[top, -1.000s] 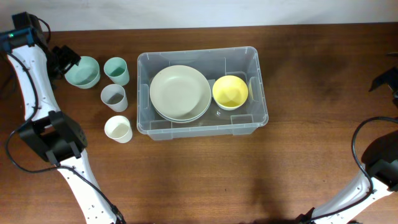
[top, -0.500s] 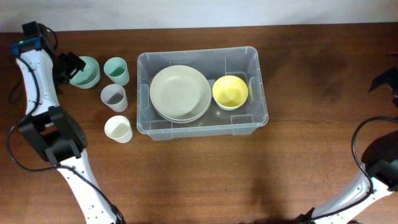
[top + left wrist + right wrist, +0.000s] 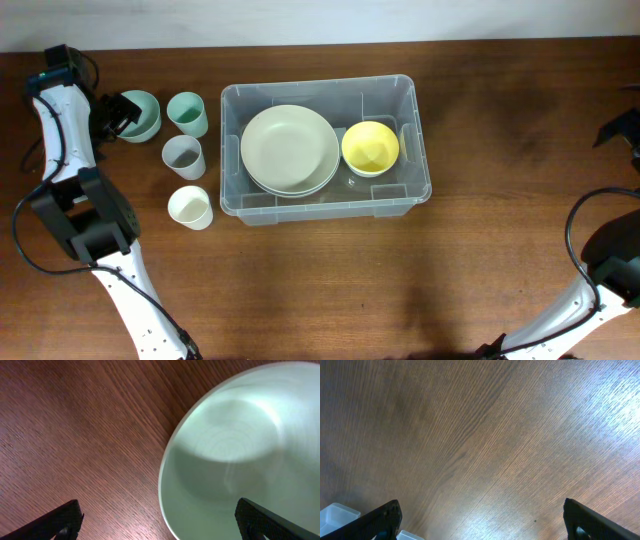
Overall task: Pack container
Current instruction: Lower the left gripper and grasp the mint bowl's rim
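Observation:
I will move my left gripper down over the mint-green bowl's rim [image 3: 166,519] facing away from the cups and close it, because the bowl's rim is already between my open fingers.
The clear plastic container [image 3: 320,84] stands mid-table and holds a stack of pale green plates [image 3: 289,150] and a yellow bowl [image 3: 370,147]. A mint-green bowl [image 3: 143,116] sits on the table to its far left. My left gripper [image 3: 118,113] is open at that bowl's left rim. In the left wrist view the bowl [image 3: 240,460] fills the right side, and the left gripper [image 3: 161,522] has one finger over the wood and one over the bowl's inside. My right gripper [image 3: 482,520] is open and empty over bare wood at the right edge of the table [image 3: 620,130].
A teal cup [image 3: 187,113], a grey cup [image 3: 183,156] and a cream cup [image 3: 190,207] stand in a column between the mint bowl and the container. A corner of the container [image 3: 335,512] shows at the bottom left of the right wrist view.
My left gripper has moved straight down toward the mint bowl's left rim. The right arm has not moved.

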You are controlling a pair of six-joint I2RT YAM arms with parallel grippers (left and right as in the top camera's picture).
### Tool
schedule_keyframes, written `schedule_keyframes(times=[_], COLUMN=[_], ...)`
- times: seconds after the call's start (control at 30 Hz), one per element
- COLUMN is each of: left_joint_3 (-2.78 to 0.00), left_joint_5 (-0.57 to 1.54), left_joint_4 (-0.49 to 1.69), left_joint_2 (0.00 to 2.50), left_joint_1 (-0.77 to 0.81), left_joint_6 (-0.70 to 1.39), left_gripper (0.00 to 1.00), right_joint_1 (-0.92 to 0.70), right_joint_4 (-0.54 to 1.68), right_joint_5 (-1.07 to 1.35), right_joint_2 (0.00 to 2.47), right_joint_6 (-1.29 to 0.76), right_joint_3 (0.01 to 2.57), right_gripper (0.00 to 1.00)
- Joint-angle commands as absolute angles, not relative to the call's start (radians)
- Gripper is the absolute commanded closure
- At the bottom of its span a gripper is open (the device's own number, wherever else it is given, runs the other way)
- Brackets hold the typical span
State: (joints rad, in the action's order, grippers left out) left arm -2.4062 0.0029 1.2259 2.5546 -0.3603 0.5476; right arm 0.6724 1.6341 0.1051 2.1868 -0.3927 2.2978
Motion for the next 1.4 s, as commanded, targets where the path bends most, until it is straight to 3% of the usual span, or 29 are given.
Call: schedule_keyframes(times=[0.0, 1.1, 1.23, 1.37], left_joint_3=[-2.387, -2.357, -2.357, -2.357], left_joint_5=[-0.027, -0.041, -0.041, -0.041], left_joint_4=[1.215, 1.161, 1.158, 1.156], left_joint_2=[2.521, 2.589, 2.589, 2.589], left_joint_1=[-0.362, -0.363, -0.363, -0.362], left_joint_6=[0.569, 0.568, 0.568, 0.568], left_gripper=[0.01, 0.01, 0.11, 0.39], right_joint_1=[0.668, 0.668, 0.668, 0.668], right_joint_4=[1.634, 1.634, 1.634, 1.634], right_joint_5=[0.101, 0.101, 0.101, 0.101], right_joint_2=[2.166, 2.166, 2.166, 2.166], right_joint_6=[-0.402, -0.402, -0.402, -0.402], right_joint_3=[2.294, 2.294, 2.294, 2.294], right_gripper=[0.01, 0.01, 0.01, 0.01])
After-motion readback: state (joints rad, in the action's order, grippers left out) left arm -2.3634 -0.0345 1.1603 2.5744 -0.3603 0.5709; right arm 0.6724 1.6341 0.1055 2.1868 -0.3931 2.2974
